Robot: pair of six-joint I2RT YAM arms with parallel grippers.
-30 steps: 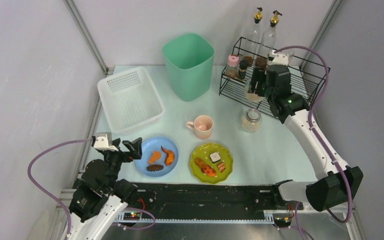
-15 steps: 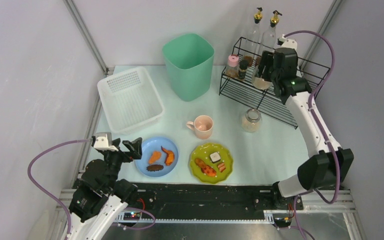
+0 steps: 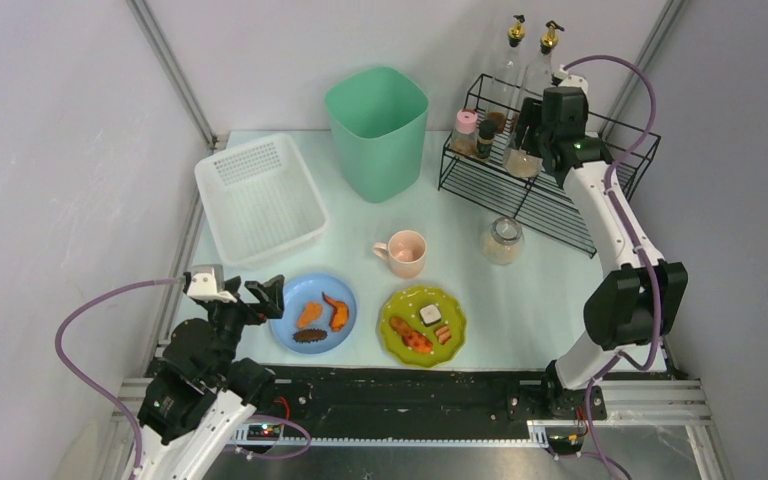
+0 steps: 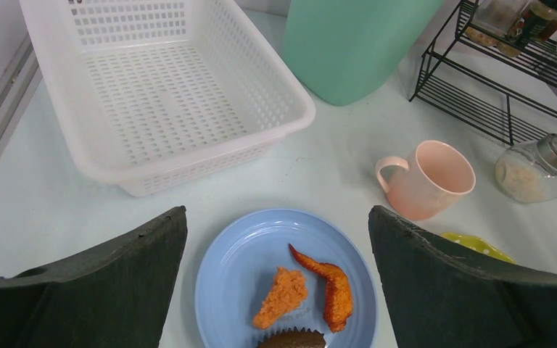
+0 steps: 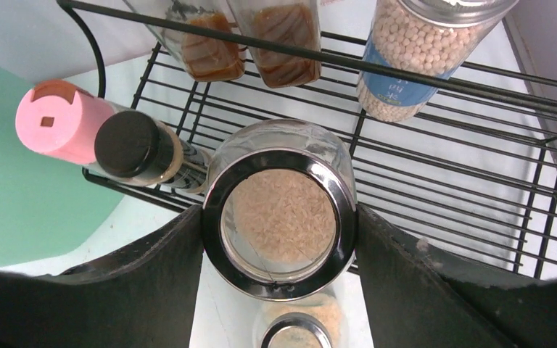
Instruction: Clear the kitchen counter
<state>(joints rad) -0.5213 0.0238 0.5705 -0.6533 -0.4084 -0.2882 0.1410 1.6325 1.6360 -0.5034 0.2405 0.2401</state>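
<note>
Next, my right gripper needs to lower the jar of rice [image 5: 279, 214] slightly outward onto the rack wires [image 5: 284, 132] beside the black-capped jar and release it, since those wires lie free below.
The pale kitchen counter [image 3: 530, 300] carries a blue plate [image 3: 290, 300] with fried food, a green plate [image 3: 405, 303] with food, a pink mug [image 3: 403, 252] and a glass jar [image 3: 503, 240] of grain. My right gripper [image 3: 523, 150] is shut on a second glass jar of rice [image 5: 279, 214], its fingers pressed against both sides of the steel lid rim. It holds that jar over the front part of the black wire rack [image 3: 570, 205]. My left gripper [image 4: 277, 217] hangs open above the blue plate [image 4: 239, 283], holding nothing.
A white perforated basket [image 3: 222, 215] sits at the back left and a tall green bin [image 3: 377, 130] at the back middle. The rack holds a pink-capped shaker [image 5: 62, 119], a black-capped jar [image 5: 134, 145], two oil bottles [image 3: 530, 60] and a bead jar [image 5: 424, 51].
My right arm has carried the rice jar farther back over the rack. The left arm has not moved.
</note>
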